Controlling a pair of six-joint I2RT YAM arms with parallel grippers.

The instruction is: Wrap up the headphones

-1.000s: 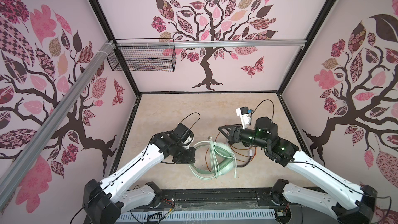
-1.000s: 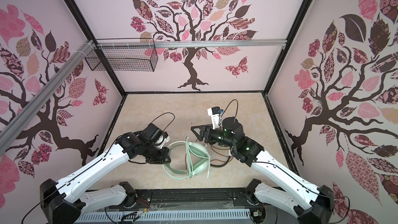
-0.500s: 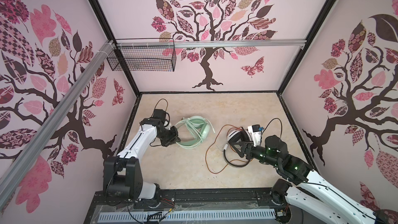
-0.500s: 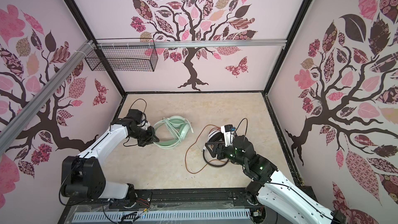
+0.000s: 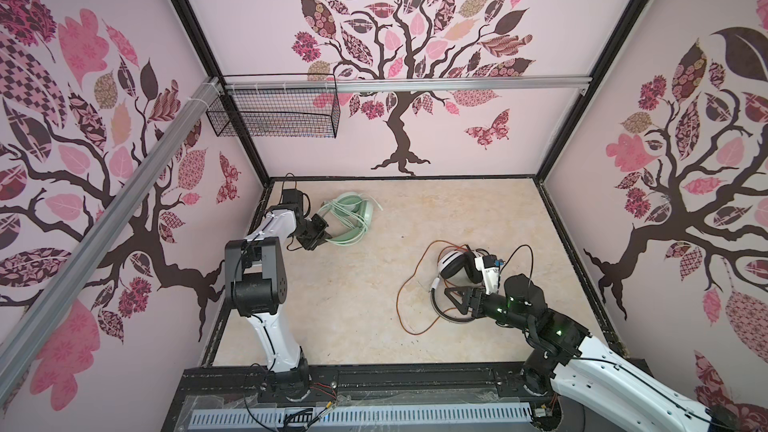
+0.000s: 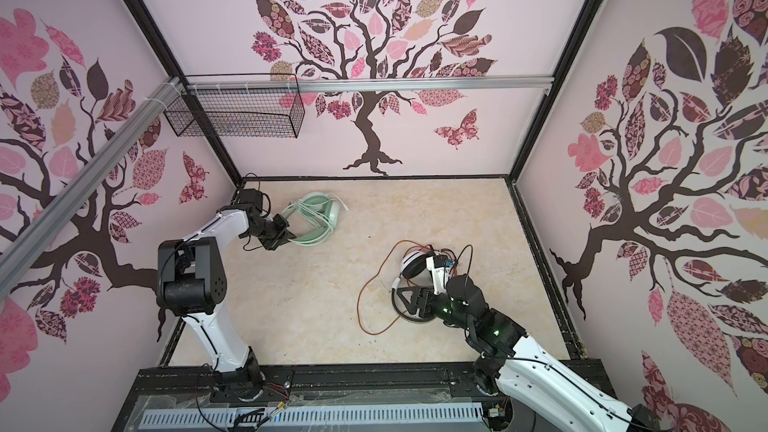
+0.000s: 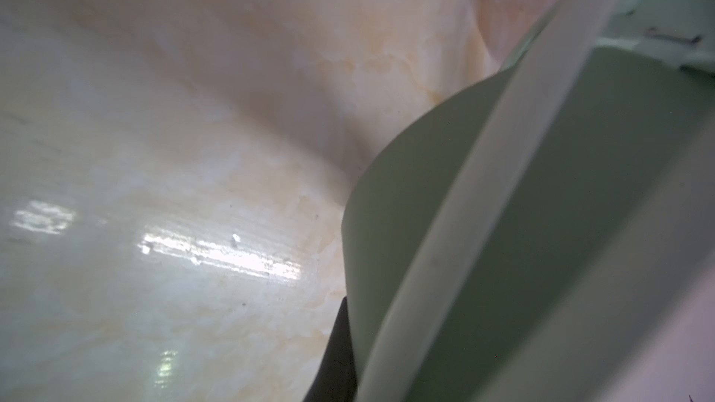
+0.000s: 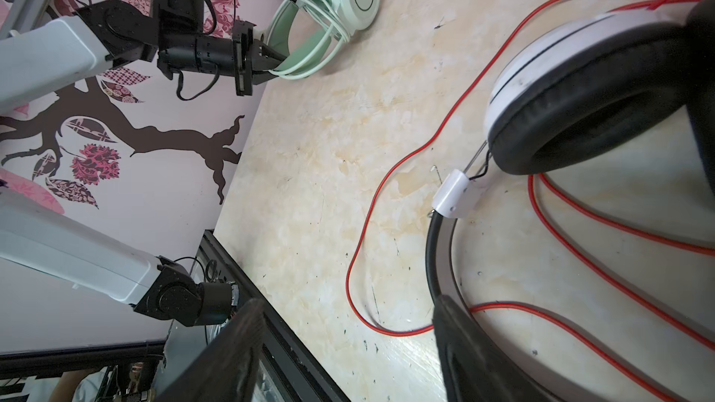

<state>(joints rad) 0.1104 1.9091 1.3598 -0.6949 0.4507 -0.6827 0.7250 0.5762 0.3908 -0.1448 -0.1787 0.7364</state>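
Observation:
The robot's left gripper next needs to move down and toward the side nearest it and let go of the green headband on the tabletop, since the pale cord already goes around the headband.
The mint-green headphones lie at the back left of the table, their pale cord looped around the band. My left gripper is shut on the green headband; one dark finger shows beside it. The white-and-black headphones lie at the right, with the orange-red cord loose around them. My right gripper stands open over the thin black band, holding nothing.
A black wire basket hangs on the back wall at the left, under an aluminium rail. The left arm's dark elbow rises near the left wall. A black frame borders the table's front edge.
My left gripper has carried the mint-green headphones from the front centre to the back left. My right gripper has left them and moved right to the white-and-black pair, opening a little wider.

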